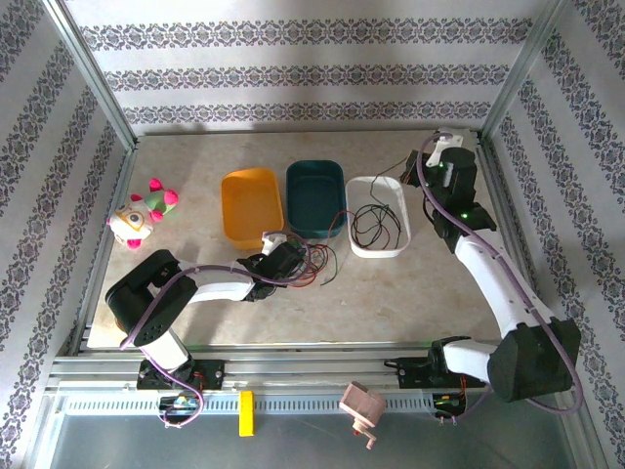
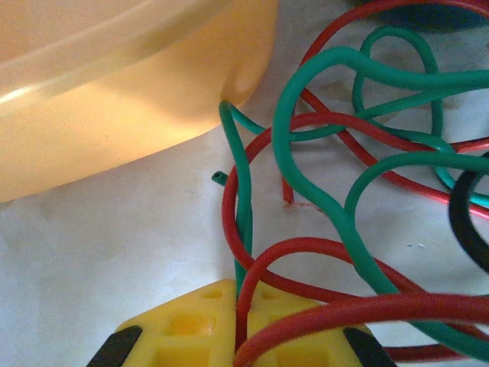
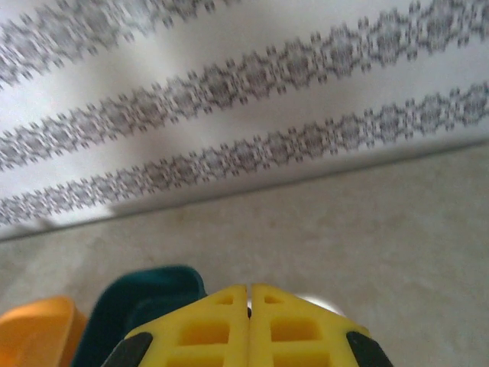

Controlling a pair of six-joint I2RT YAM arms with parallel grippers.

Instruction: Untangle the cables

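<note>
My right gripper holds the loop. Next, it needs to lower back over the other black cables in the white tray (image 1: 398, 200) and let the loop go.
A tangle of red, green and black cables (image 1: 317, 262) lies on the table in front of the teal tray. My left gripper (image 1: 283, 256) is low at its left edge. Up close, the left gripper (image 2: 238, 287) is shut on a red cable (image 2: 306, 248) and a green cable (image 2: 306, 153) that run into its gap; a black cable (image 2: 462, 210) loops at the right. More black cables (image 1: 376, 223) lie in the white tray (image 1: 398, 200). My right gripper (image 1: 430, 156) hangs above that tray's far corner. The right gripper (image 3: 249, 289) is shut, with a dark speck between its tips; a thin black cable runs down from it into the tray.
An orange tray (image 1: 252, 205), a teal tray (image 1: 314, 195) and the white tray stand side by side mid-table. The orange tray (image 2: 114, 84) sits right beside the left fingers. A plush toy (image 1: 142, 215) lies at the left. Patterned walls close in the back and sides.
</note>
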